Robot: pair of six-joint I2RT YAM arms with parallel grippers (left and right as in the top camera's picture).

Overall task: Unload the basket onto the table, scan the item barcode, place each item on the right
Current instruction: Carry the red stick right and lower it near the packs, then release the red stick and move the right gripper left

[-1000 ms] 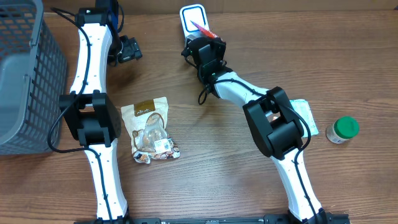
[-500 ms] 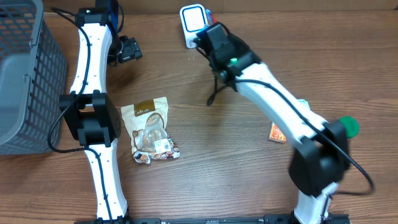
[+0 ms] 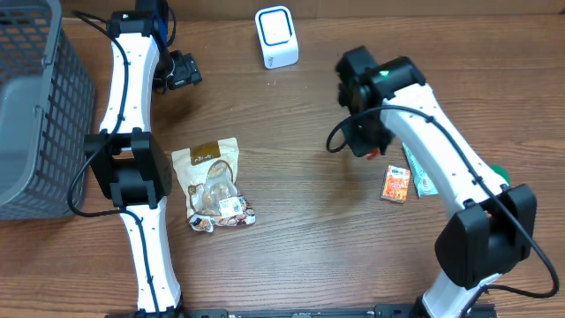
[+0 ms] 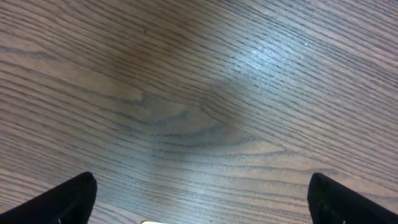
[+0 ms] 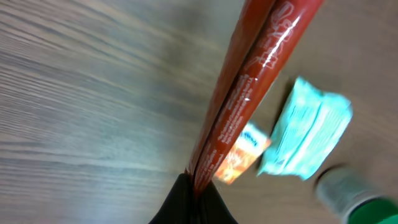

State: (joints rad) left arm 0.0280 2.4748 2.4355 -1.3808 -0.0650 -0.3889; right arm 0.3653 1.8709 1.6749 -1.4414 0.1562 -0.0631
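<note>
Next, the right gripper goes down and to the right in the overhead view over the orange packet (image 5: pixel 240 159) for the release, as the red packet (image 5: pixel 249 93) hangs high.
A flat red packet (image 5: pixel 249 93) is pinched edge-on in my right gripper (image 5: pixel 198 186), whose jaws are shut on its lower end. In the overhead view the right gripper (image 3: pixel 363 140) hangs over the table right of centre, and the arm hides the packet there. The white barcode scanner (image 3: pixel 276 37) stands at the back middle, well to the gripper's upper left. My left gripper (image 3: pixel 181 71) rests at the back left; its black fingertips (image 4: pixel 68 199) stand wide apart over bare wood, nothing between them.
An orange packet (image 3: pixel 396 184), a teal pack (image 3: pixel 422 172) and a green-capped bottle (image 3: pixel 499 172) lie at the right, just past the right gripper. A snack bag (image 3: pixel 212 181) lies left of centre. A grey basket (image 3: pixel 35 106) fills the left edge.
My right arm has swung away from the scanner, down and to the right, carrying the red packet toward the items on the right. The left arm has not moved.
</note>
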